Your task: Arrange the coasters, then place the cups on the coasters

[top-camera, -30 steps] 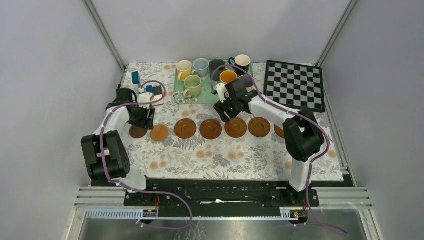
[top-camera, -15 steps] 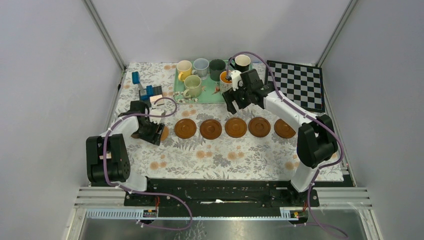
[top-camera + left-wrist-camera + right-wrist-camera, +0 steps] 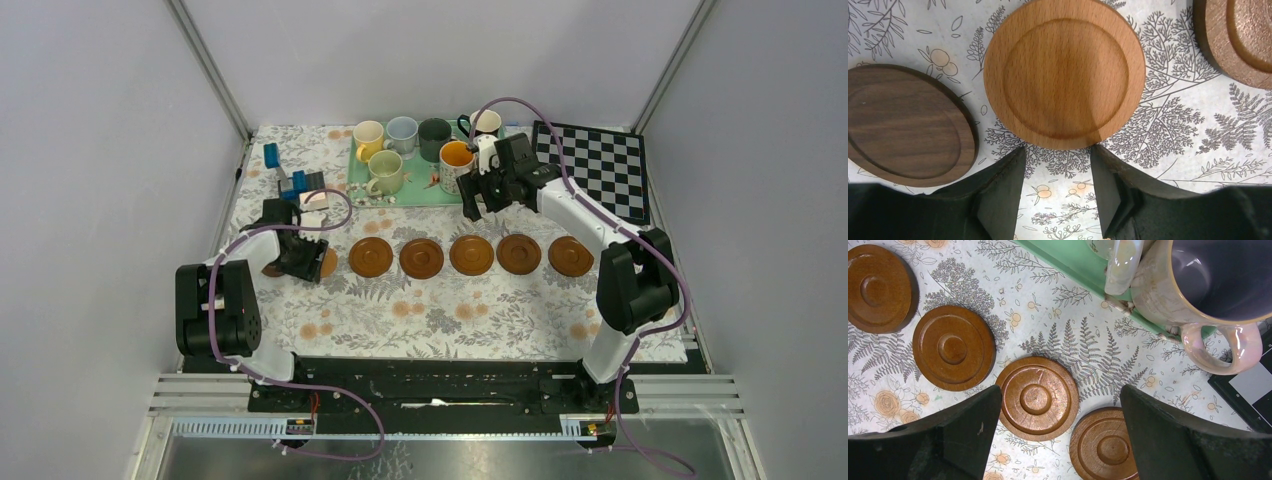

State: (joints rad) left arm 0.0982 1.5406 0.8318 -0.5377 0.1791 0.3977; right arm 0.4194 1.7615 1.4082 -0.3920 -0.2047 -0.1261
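Next, my right gripper shifts to the right in the top view and goes down around the pinkish cup's handle, because the handle sticks out toward the checkerboard.
Several brown coasters lie in a row across the floral cloth, from a dark coaster [image 3: 268,269] at the left to the last coaster [image 3: 570,256] at the right. My left gripper [image 3: 308,262] stands open and empty just short of the orange-brown coaster [image 3: 1064,75], with the dark coaster [image 3: 905,125] to its left. Cups stand on the green tray [image 3: 400,196]: yellow cup [image 3: 368,135], pale blue cup [image 3: 402,130], floral cup [image 3: 456,158]. My right gripper [image 3: 1058,435] hangs wide open above two coasters, near the pinkish cup [image 3: 1208,285].
A black-and-white checkerboard [image 3: 590,170] lies at the back right, its corner close to the pinkish cup's handle. Small blue blocks [image 3: 272,155] sit at the back left beside the tray. The tray's front edge [image 3: 1083,265] runs just ahead of the right fingers.
The right gripper has lifted from the coaster row and moved back and right to the tray's front, opening wider. The left gripper has come down to the cloth beside the two leftmost coasters.
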